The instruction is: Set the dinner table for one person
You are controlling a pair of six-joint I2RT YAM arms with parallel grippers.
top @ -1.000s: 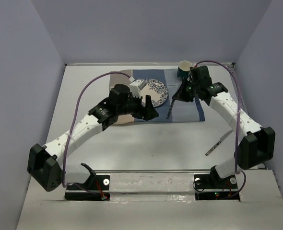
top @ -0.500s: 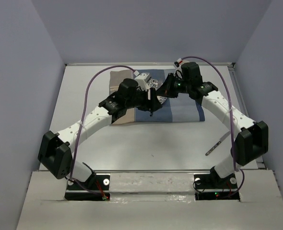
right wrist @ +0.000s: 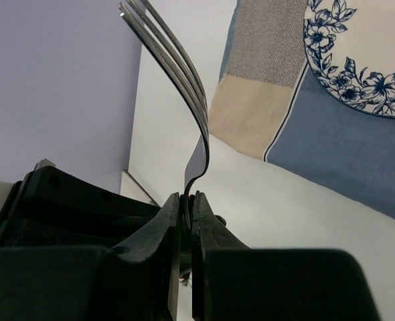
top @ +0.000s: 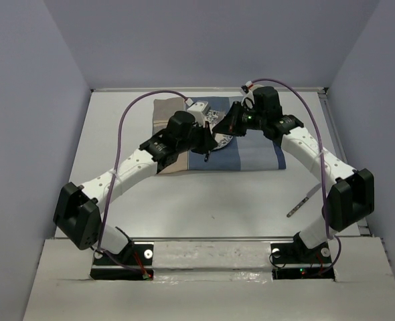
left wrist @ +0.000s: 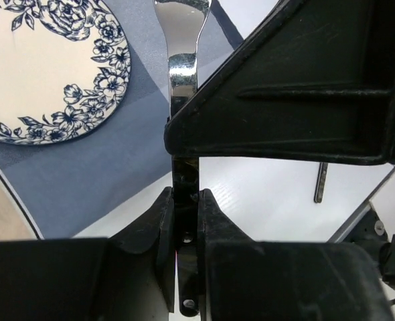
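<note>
My left gripper holds the fork and needs to carry it across and down to let it go, because the bare tan part of the mat is below and to its left in the top view.
A fork with a black handle and steel tines [right wrist: 184, 87] is gripped from both ends above the striped mat [top: 251, 150]. My left gripper [left wrist: 185, 200] is shut on the black handle, and the steel neck [left wrist: 183, 67] rises out of its jaws. Gripping the fork's neck is my right gripper [right wrist: 187, 200], also shut, with the tines pointing up and away. The two grippers [top: 207, 144] [top: 227, 127] meet over the blue-flowered plate [left wrist: 43, 67], partly hiding it from above. The dinner table [top: 204, 194] lies white beneath.
A knife [top: 306, 200] lies on the tabletop at the near right, off the mat, and also shows as the knife [left wrist: 321, 182] past my left fingers. Grey walls close in the table on three sides. The arm bases sit at the near edge.
Both arms swung inward and met over the plate. My left gripper went from open to shut on the fork handle. The right arm now covers the cup at the back.
</note>
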